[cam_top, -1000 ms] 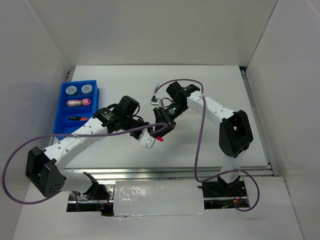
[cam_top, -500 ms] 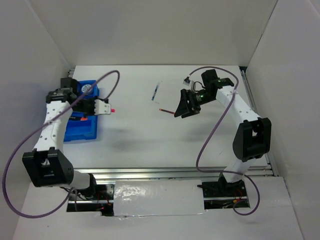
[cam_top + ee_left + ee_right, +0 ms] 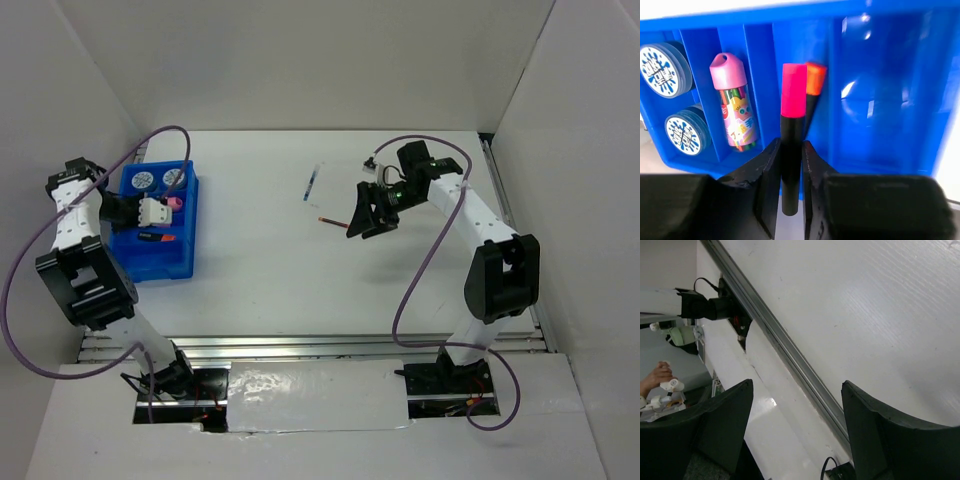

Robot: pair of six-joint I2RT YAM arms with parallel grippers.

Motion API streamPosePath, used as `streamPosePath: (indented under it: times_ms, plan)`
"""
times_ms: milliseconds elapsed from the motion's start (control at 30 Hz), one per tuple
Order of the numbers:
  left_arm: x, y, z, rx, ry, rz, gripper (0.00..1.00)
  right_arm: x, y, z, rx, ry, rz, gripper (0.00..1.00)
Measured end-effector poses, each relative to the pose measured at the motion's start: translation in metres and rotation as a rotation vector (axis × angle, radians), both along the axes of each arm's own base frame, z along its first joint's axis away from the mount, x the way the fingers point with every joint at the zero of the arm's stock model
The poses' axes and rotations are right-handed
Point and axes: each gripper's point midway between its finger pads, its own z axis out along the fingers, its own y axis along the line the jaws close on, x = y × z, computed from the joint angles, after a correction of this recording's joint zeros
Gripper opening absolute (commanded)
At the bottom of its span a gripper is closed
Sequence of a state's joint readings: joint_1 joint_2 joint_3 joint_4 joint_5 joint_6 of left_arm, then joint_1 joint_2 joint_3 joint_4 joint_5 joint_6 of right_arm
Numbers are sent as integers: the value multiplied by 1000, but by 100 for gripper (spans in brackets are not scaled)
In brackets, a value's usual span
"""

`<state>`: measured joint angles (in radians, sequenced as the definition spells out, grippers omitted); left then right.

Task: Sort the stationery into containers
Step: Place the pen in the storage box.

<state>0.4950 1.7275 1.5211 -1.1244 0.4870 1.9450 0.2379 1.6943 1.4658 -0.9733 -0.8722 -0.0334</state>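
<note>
My left gripper is above the narrow section of the tray with the black-orange highlighter, so next it should lower the black-pink one beside it and release, pairing like with like.
My left gripper [image 3: 790,146] is shut on the black-pink highlighter [image 3: 793,100], held just above the blue tray [image 3: 880,100], pink end pointing away from me. Under it, a black-orange highlighter [image 3: 814,87] lies in a narrow compartment. The pink-capped tube of coloured pencils and two round tubs [image 3: 662,70] [image 3: 685,135] fill the compartments to the left. In the top view the left gripper [image 3: 165,212] hovers over the tray [image 3: 150,262]. A thin red pen [image 3: 330,220] and a blue pen [image 3: 311,185] lie on the table beside my right gripper [image 3: 364,222], which is open and holds nothing.
White walls enclose the table on three sides. A metal rail [image 3: 790,355] runs along the table's near edge, seen past the right gripper [image 3: 796,385]. Purple cables loop off both arms. The tray's wide compartment [image 3: 940,100] holds nothing.
The grippers were together at mid-table. The right one opened and drew back to the right. My left arm swung left with the highlighter to above the tray.
</note>
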Motion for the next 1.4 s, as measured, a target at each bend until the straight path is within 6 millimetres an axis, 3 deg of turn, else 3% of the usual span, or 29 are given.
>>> streamPosePath:
  times_ms: [233,300,367,567,700,800,833,933,1033,1233,1333,1400]
  plan:
    - [34,25,-27,62,-8,-9,4,1,-1,-5,-17,7,-4,77]
    - [40,27,-31,78,-15,-14,10,1,-1,-6,-21,6,-5,77]
    - [43,27,-32,92,-17,-18,15,2,-1,-7,-26,5,-6,77]
    - [50,20,-40,119,-11,-44,20,6,-6,-14,-79,6,-35,76]
    - [43,18,-50,117,20,-46,22,10,-10,-20,-115,0,-55,76]
    - [37,18,-57,115,49,-35,29,13,-13,-25,-137,5,-64,76]
    - [35,17,-59,113,59,-28,42,15,-14,-28,-150,9,-69,76]
    - [29,17,-66,109,81,-14,55,23,-19,-37,-193,4,-87,76]
    - [25,16,-72,96,99,7,61,32,-26,-41,-251,-15,-123,71]
    - [26,13,-53,42,51,58,62,61,-42,-42,-364,-117,-174,57]
    - [34,14,-22,-6,-24,98,62,84,-51,-42,-445,-207,-162,50]
    - [47,12,10,-52,-106,131,63,104,-54,-43,-511,-281,-135,45]
